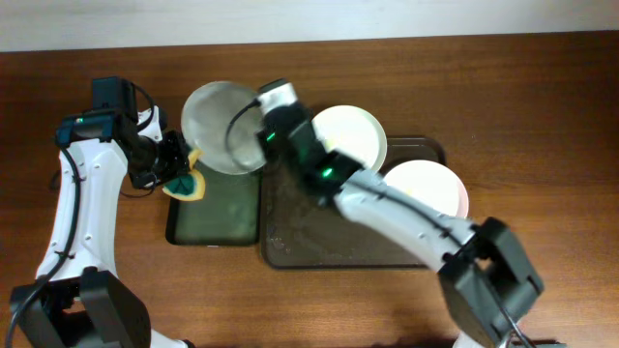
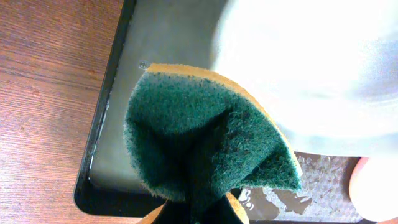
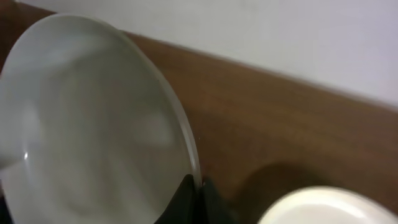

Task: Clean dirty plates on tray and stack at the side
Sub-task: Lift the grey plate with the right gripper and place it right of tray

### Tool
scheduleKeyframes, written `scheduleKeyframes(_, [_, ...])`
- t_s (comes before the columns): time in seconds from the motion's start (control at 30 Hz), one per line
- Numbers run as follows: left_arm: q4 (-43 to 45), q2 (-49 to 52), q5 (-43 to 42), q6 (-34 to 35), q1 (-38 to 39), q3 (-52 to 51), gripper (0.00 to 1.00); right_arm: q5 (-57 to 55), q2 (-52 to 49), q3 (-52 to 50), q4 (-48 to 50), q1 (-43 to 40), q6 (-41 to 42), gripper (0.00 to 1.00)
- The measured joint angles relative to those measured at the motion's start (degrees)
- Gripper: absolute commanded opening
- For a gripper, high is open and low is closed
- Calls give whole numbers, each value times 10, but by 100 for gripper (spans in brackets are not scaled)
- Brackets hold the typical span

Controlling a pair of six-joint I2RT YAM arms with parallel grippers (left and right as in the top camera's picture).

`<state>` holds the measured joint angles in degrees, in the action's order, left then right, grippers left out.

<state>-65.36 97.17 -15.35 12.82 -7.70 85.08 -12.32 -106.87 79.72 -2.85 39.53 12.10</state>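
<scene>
The wooden table has free space, so I will next move the plate (image 1: 219, 124) with my right gripper to the right in the overhead view, past the brown tray (image 1: 290, 242) and down.
My right gripper (image 1: 259, 145) is shut on the rim of a pale grey-green plate (image 1: 219, 124) and holds it tilted above the greenish tray's far end; the pinch shows in the right wrist view (image 3: 198, 194) with the plate (image 3: 81, 137) filling the left. My left gripper (image 1: 184, 166) is shut on a folded green and yellow sponge (image 1: 187, 183), which sits beside the plate's lower left rim; the sponge (image 2: 205, 143) fills the left wrist view, the plate (image 2: 311, 68) blurred behind it. Two more plates, one white (image 1: 353, 135) and one pale pink (image 1: 426, 188), lie on the dark brown tray (image 1: 290, 242).
The narrower black-rimmed greenish tray (image 1: 218, 217) lies left of the brown tray, holding liquid. The brown tray's bare surface is wet. My right arm (image 1: 387, 208) stretches across the brown tray. The wooden table (image 1: 542, 116) surrounds both trays.
</scene>
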Motion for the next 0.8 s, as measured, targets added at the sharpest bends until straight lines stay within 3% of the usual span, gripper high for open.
scheduleKeyframes(0.13, [1, 0, 0, 0, 0, 0, 0, 151, 48, 0, -99, -134, 55, 4])
scheduleKeyframes(0.2, [4, 0, 1, 0, 0, 0, 0, 205, 89, 2, -179, -238, 70, 4])
scheduleKeyframes(0.33, [5, 0, 4, 0, 0, 0, 0, 253, 152, 7, -334, -480, 74, 4])
scheduleKeyframes(0.47, [5, 0, 5, 0, 0, 0, 0, 267, 138, 9, -410, -671, 63, 4])
scheduleKeyframes(0.63, [5, 0, 4, 0, 0, 0, 0, 270, 81, 9, -422, -784, 45, 4])
scheduleKeyframes(0.8, [5, 0, 4, 0, 0, 0, 0, 270, 7, 9, -422, -792, 14, 4])
